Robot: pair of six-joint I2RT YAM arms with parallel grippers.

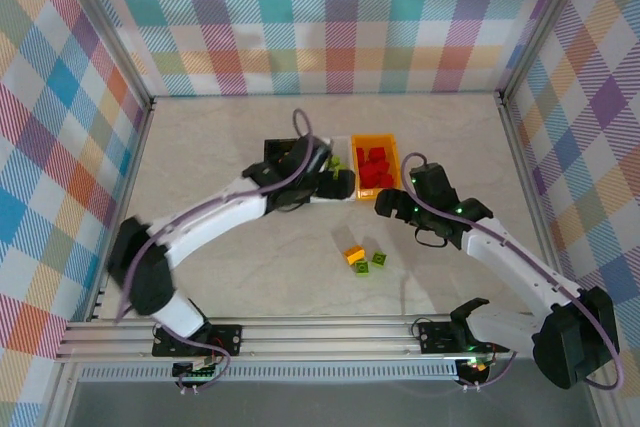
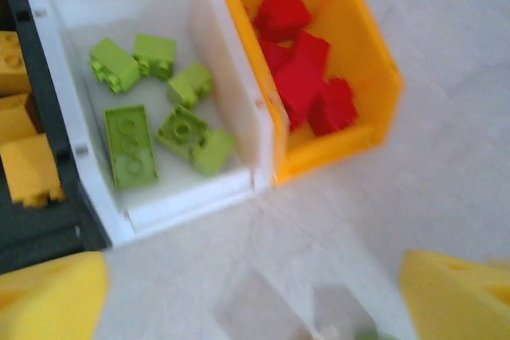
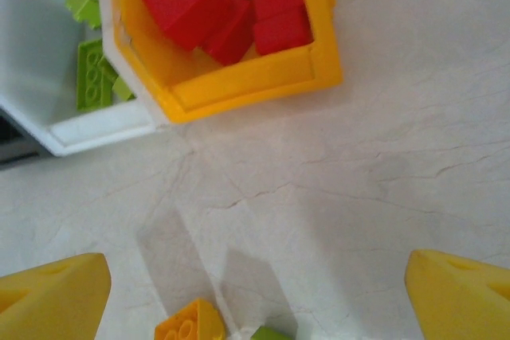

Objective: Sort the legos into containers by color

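Observation:
The loose yellow-orange lego (image 1: pixel 354 255) (image 3: pixel 190 324) lies below my right gripper and nearer my base, so next I should move that gripper back and lower it around the lego.
Three bins stand side by side. The black bin (image 2: pixel 40 232) holds yellow legos (image 2: pixel 28 169). Lime green legos (image 2: pixel 131 145) lie in the white bin (image 2: pixel 191 197), and red legos (image 2: pixel 299 77) in the orange bin (image 2: pixel 335 145). My left gripper (image 2: pixel 255 300) hovers open and empty just in front of the white and orange bins. On the table lie a loose yellow-orange lego (image 1: pixel 354 255) and two green legos (image 1: pixel 379 259). My right gripper (image 3: pixel 255 300) is open and empty between the orange bin (image 3: pixel 255 85) and the loose yellow-orange lego (image 3: pixel 190 324).
The left arm (image 1: pixel 215 217) arches over the bins' near-left side and covers the black bin from above. The right arm (image 1: pixel 510 262) reaches in from the right. Checkered walls (image 1: pixel 320 17) enclose the marble-patterned table (image 1: pixel 250 267).

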